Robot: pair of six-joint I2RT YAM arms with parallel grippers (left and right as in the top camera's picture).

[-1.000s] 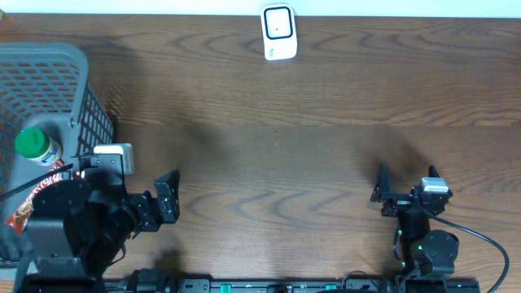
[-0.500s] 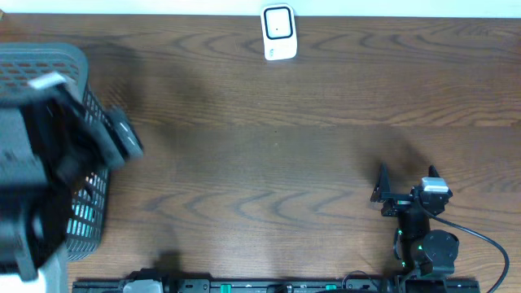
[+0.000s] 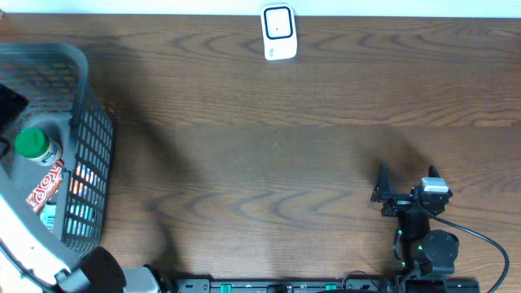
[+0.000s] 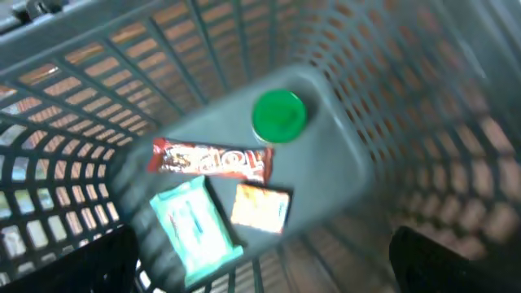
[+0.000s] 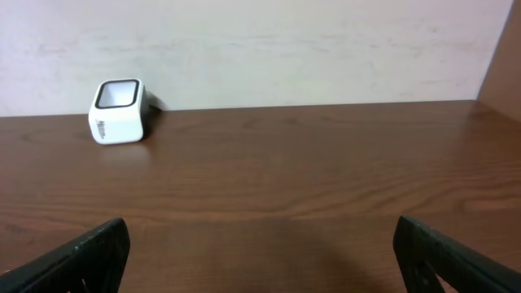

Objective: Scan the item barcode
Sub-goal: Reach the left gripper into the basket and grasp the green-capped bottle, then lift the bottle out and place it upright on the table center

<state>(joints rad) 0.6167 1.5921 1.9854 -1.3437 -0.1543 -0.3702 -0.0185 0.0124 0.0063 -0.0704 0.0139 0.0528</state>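
The green-capped bottle stands upright in the basket (image 3: pixel 91 155) with its lid facing up. My left gripper should go down open, with its fingers on either side of the green cap (image 3: pixel 32 143).
A grey mesh basket (image 3: pixel 91 155) stands at the table's left edge. Inside lie a green-capped bottle (image 4: pixel 279 115), a red candy bar (image 4: pixel 210 160), a teal packet (image 4: pixel 194 230) and a small orange packet (image 4: pixel 260 207). My left gripper (image 4: pixel 260 273) hovers above the basket and looks down into it, open, with nothing between its fingers (image 4: pixel 73 264). The white barcode scanner (image 3: pixel 278 32) stands at the table's far edge, also visible from the right wrist (image 5: pixel 119 111). My right gripper (image 3: pixel 404 183) rests open and empty near the front right, facing the scanner.
The left arm's pale link (image 3: pixel 24 244) crosses the front-left corner beside the basket. Bare brown wood (image 3: pixel 269 163) stretches between the basket and the right arm. A wall (image 5: pixel 285 41) rises right behind the scanner.
The left arm has swung from the right side of the basket across and over it, so its gripper now looks into the basket. The right arm has not moved.
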